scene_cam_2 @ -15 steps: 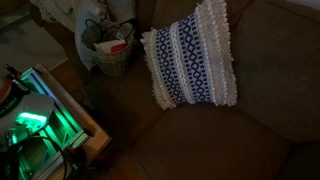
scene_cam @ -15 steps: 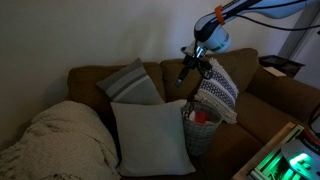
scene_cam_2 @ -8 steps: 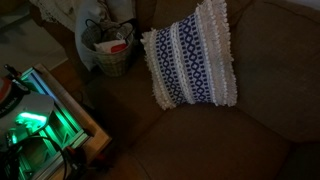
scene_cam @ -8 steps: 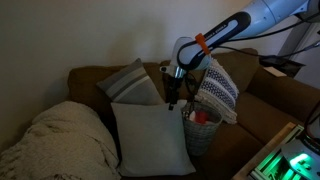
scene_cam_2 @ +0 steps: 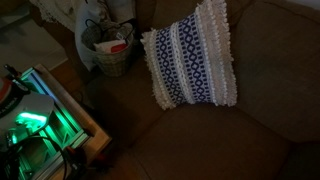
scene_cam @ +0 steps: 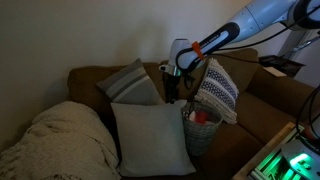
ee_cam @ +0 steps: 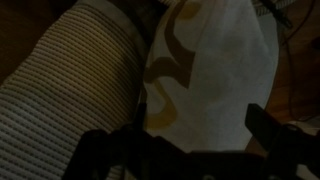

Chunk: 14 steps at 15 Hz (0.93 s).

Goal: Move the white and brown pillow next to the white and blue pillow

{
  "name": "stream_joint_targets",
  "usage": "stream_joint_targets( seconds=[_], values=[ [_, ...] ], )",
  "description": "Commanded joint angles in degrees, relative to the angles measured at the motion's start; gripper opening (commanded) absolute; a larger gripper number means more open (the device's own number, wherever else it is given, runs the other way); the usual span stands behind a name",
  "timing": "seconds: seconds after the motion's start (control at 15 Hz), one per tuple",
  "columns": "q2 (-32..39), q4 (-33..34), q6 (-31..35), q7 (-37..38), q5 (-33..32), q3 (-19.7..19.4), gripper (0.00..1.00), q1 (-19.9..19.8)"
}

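The white and brown pillow's top edge is still beyond my open fingers, so my gripper will next go down onto its upper corner (scene_cam: 176, 106) (ee_cam: 200, 128) beside the basket and close.
The white and brown pillow (scene_cam: 150, 135) stands upright at the front of the brown couch, its plain pale face outward. In the wrist view its top edge (ee_cam: 215, 70) shows white with brownish wavy lines. The white and blue pillow (scene_cam: 221, 90) leans on the couch back to its right and also shows in an exterior view (scene_cam_2: 190, 62). My gripper (scene_cam: 170, 95) hangs just above the white and brown pillow's upper right corner. In the wrist view the gripper (ee_cam: 185, 140) is open, its fingers still short of the pillow's top edge, holding nothing.
A grey pillow with pale stripes (scene_cam: 130, 82) leans behind the white and brown pillow and also shows in the wrist view (ee_cam: 70, 80). A wicker basket (scene_cam: 200, 128) (scene_cam_2: 110, 55) sits between the two pillows. A knitted blanket (scene_cam: 55, 140) lies at the left. A green-lit device (scene_cam_2: 35, 125) stands beside the couch.
My arm has swung left from above the white and blue pillow and come down towards the white and brown pillow's top corner. The pillows have not moved.
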Motion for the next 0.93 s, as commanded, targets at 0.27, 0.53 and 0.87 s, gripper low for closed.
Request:
stream_joint_targets(
  seconds=[0.27,0.53,0.87],
  values=[
    [2.8,-0.1,-0.9,-0.1,-0.5,0.8,1.0,-2.4],
    [6.4,0.5,-2.8,-0.5,0.9,2.2,1.0,-3.5],
    [9.9,2.0,-3.2,-0.6,4.2,5.3,0.73,-4.6]
  ],
)
